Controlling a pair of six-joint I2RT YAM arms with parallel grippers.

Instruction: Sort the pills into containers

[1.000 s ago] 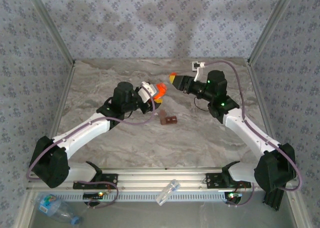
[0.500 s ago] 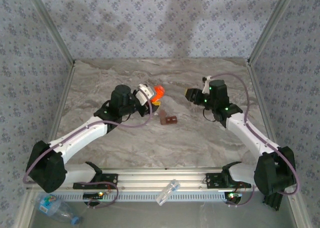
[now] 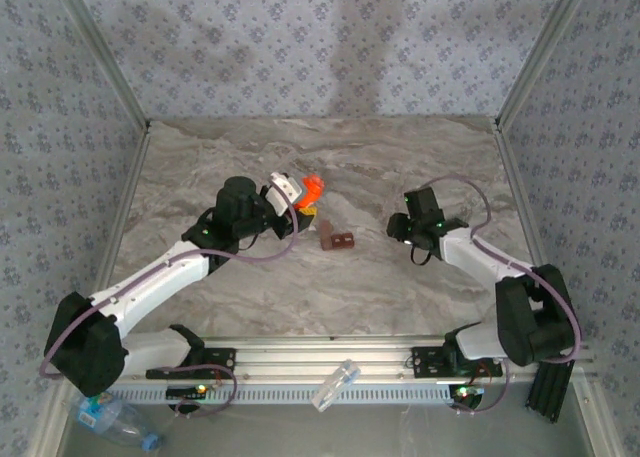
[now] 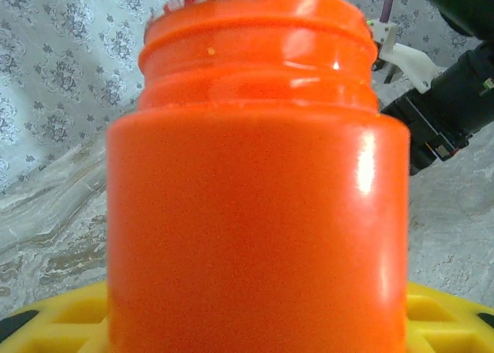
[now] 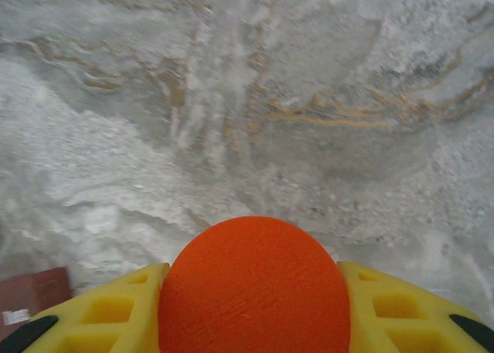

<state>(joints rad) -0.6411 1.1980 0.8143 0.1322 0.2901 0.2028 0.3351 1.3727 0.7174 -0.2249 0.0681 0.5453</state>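
Observation:
My right gripper moves down to the bare marble below it next, clear of the small brown box, and lets go of the round orange cap (image 5: 255, 291).
My left gripper (image 3: 303, 193) is shut on the small orange-red pill bottle (image 3: 313, 186), held well above the table left of centre. In the left wrist view the bottle (image 4: 255, 191) stands upright between yellow fingers (image 4: 54, 318); its threaded neck is bare, with no cap on it. My right gripper (image 3: 402, 227) hangs low over the table right of centre, pointing down. It is shut on a round orange cap (image 5: 255, 291), gripped between yellow fingers (image 5: 116, 310). I can make out no loose pills.
A small brown box (image 3: 337, 241) lies on the marble table between the arms, and its corner (image 5: 31, 291) also shows in the right wrist view. A clear tube (image 3: 335, 385) rests on the front rail. A water bottle (image 3: 110, 415) lies outside the front left corner.
The right gripper has pulled away from the bottle with the cap, swinging right, toward the front and down to the table. The left gripper with the bottle shifted slightly left.

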